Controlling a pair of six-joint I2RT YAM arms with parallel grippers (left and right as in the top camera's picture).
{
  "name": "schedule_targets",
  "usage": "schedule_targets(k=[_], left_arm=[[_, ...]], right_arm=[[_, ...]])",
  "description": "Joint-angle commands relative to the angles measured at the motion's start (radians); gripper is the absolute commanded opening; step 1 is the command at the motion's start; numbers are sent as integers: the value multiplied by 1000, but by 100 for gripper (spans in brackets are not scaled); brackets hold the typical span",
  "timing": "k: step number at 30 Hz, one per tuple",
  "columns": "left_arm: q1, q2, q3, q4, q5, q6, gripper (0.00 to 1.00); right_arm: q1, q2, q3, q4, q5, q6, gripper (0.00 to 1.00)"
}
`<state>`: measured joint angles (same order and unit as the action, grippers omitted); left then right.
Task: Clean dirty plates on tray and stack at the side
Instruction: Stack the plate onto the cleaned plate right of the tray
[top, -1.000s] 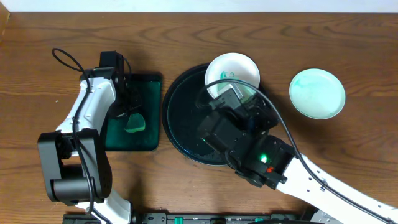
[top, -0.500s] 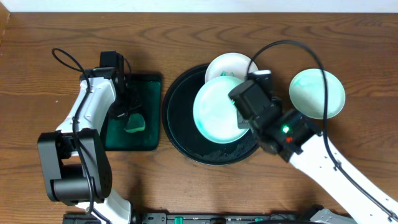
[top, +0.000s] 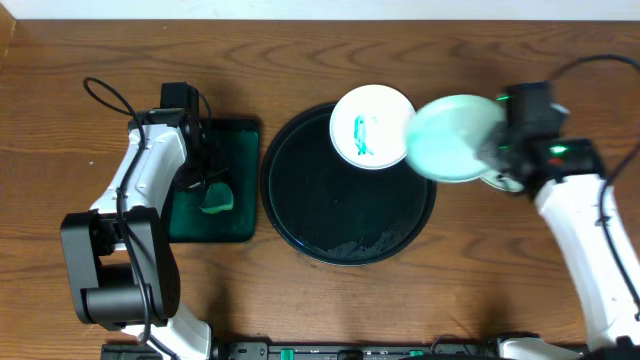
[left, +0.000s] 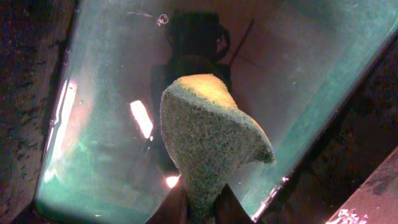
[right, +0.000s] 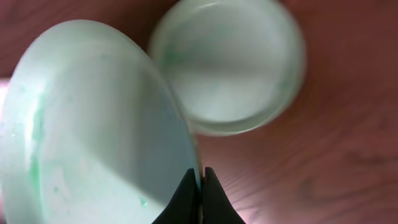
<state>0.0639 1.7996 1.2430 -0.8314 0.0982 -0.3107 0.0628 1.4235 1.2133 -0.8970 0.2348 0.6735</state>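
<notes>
A plate already lies on the wood, so next my right gripper will move away from the black tray (top: 340, 205) and then lower the teal-tinted plate onto that plate.
The black tray (top: 340, 205) lies mid-table. One white plate with teal smears (top: 372, 126) sits on its far rim. My right gripper (top: 487, 150) is shut on the rim of a teal-tinted plate (top: 450, 138) and holds it tilted in the air at the tray's right edge; the right wrist view shows the jaws (right: 200, 183) pinching that plate (right: 93, 124). A third plate (right: 230, 62) lies on the wood just beyond it and is mostly hidden under the arm in the overhead view (top: 497, 181). My left gripper (top: 207, 185) is shut on a green sponge (top: 215, 198).
The sponge (left: 208, 137) hangs in the left jaws (left: 200, 202) over the wet rectangular dark-green tray (left: 106, 112), which lies left of the black tray (top: 235, 140). Brown wood tabletop (top: 520, 70) surrounds both trays.
My right arm has lowered the teal-tinted plate from high over the black tray and carried it right, towards the plate on the wood. The left arm and sponge have not moved.
</notes>
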Motion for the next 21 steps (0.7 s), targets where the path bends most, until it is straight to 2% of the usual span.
schedule_targets(k=[1, 8, 17, 18, 19, 20, 21], left_arm=[[3, 0, 5, -5, -2, -4, 8], [3, 0, 5, -6, -1, -4, 7], [3, 0, 5, -13, -2, -4, 8], [3, 0, 5, -14, -1, -4, 8], [3, 0, 5, -13, -1, -4, 7], [3, 0, 5, -14, -1, -4, 7], [3, 0, 5, -14, -1, -4, 7]], right_arm=[[-131, 50, -1, -3, -38, 9, 1], [-324, 226, -1, 9, -40, 2, 1], [-402, 408, -1, 97, -75, -57, 1], [-404, 415, -1, 106, -101, -74, 14], [-403, 419, -1, 112, -127, -85, 32], [-402, 420, -1, 117, -154, -88, 41], [-401, 418, 0, 122, -180, -92, 43]])
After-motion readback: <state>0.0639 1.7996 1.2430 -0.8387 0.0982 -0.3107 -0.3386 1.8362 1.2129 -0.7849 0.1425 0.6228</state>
